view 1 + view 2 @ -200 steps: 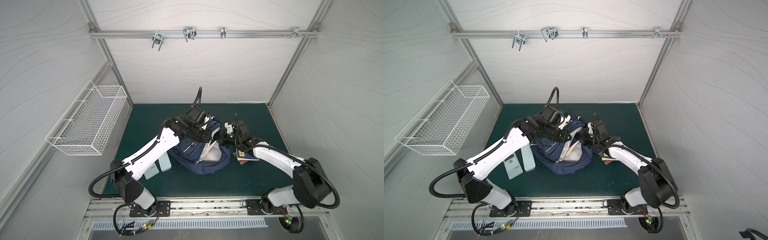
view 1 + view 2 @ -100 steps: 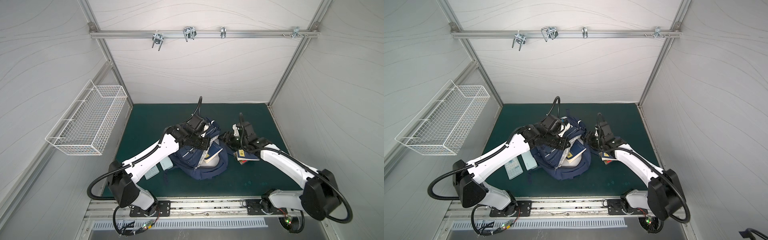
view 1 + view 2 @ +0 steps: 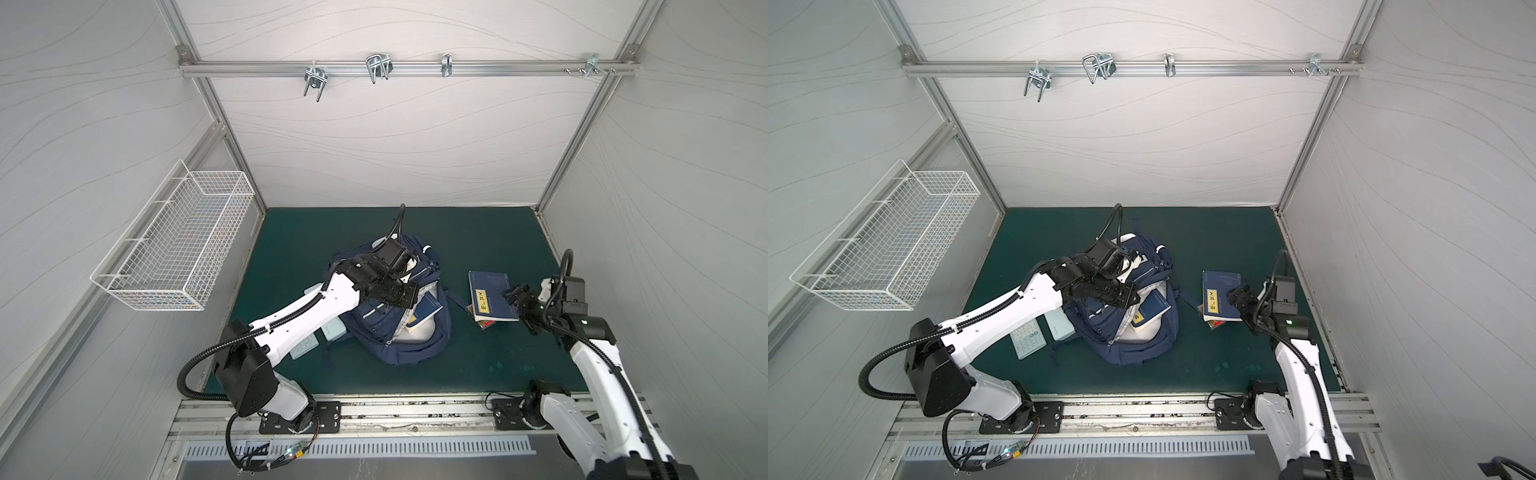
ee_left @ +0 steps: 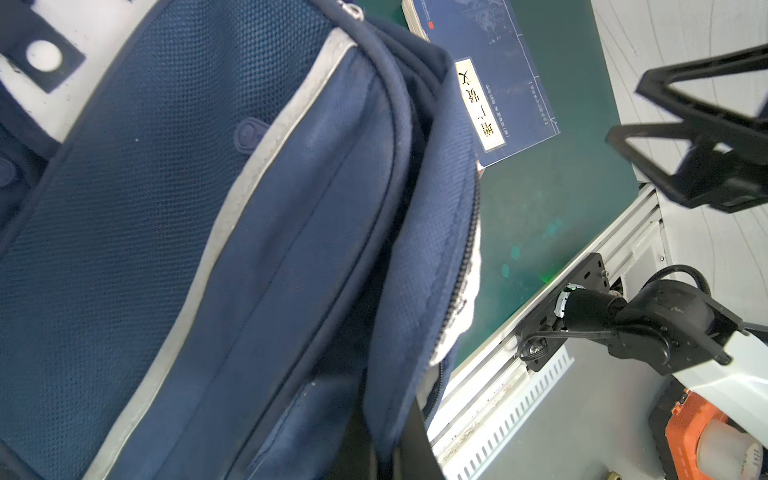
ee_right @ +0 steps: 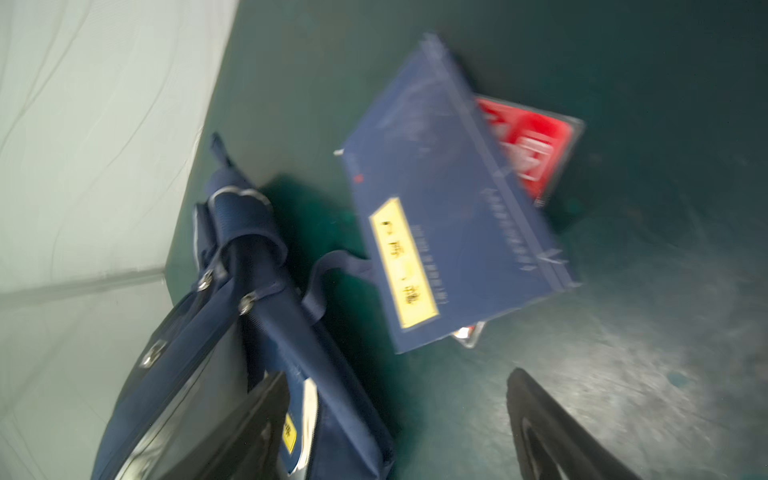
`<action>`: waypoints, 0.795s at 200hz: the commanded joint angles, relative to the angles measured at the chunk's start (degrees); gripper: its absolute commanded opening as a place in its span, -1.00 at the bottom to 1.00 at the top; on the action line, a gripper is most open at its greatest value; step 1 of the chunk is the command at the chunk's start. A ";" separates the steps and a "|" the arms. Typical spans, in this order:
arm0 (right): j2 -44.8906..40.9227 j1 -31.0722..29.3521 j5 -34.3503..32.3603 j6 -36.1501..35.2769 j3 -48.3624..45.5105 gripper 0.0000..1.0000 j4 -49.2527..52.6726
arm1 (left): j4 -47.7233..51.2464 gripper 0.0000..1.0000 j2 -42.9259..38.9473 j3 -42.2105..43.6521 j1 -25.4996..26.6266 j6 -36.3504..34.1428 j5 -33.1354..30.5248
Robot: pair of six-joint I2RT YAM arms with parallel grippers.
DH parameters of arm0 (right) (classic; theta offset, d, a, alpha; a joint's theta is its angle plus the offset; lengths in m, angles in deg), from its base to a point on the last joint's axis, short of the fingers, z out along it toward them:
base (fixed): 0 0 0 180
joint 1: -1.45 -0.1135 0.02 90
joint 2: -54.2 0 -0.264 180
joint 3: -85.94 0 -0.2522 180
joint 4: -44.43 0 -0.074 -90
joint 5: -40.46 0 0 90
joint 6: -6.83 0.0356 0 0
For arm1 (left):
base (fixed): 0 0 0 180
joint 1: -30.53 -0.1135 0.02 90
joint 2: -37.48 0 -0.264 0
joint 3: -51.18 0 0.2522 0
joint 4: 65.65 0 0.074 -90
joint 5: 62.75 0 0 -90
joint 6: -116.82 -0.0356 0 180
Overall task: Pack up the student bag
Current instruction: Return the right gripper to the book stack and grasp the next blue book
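The spine's near end (image 3: 514, 316) (image 5: 550, 260) juts past the red pack below my right gripper, whose open fingers come down next and level out to straddle it.
The student bag (image 3: 399, 345) (image 3: 1133, 345), a navy backpack, lies open on the green mat in both top views. A blue book (image 3: 426, 316) pokes out of its opening. My left gripper (image 3: 405, 297) (image 4: 386, 457) is shut on the bag's (image 4: 208, 208) fabric edge by the zip. My right gripper (image 3: 513, 298) (image 5: 399, 432) stands open and empty to the right of the bag (image 5: 257, 332), over the right edge of a second blue book (image 3: 492, 297) (image 5: 453, 216) with a yellow label. That book lies on a red pack (image 5: 532, 149).
A pale calculator (image 3: 303, 347) and a light blue case (image 3: 334, 330) lie left of the bag, partly under my left arm. A white wire basket (image 3: 174, 245) hangs on the left wall. Metal hooks (image 3: 378, 68) hang on the back rail.
My right gripper opened, left a blue book in the bag's opening and drew back to the right over the other blue book and the red pack. The left gripper kept its hold on the bag.
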 commanded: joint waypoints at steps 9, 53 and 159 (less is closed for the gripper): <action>1.15 7.32 10.45 -0.47 -7.14 0.68 -3.65 | -4.04 -1.00 -1.96 -0.62 -0.14 -0.93 1.05; 3.33 10.53 12.87 1.08 -14.91 0.74 -15.51 | -4.43 -1.00 -1.96 -0.86 -0.17 -0.44 2.14; 17.18 11.76 16.18 2.40 -19.58 0.19 -39.59 | -5.23 -1.00 -3.72 1.39 -0.14 0.70 2.50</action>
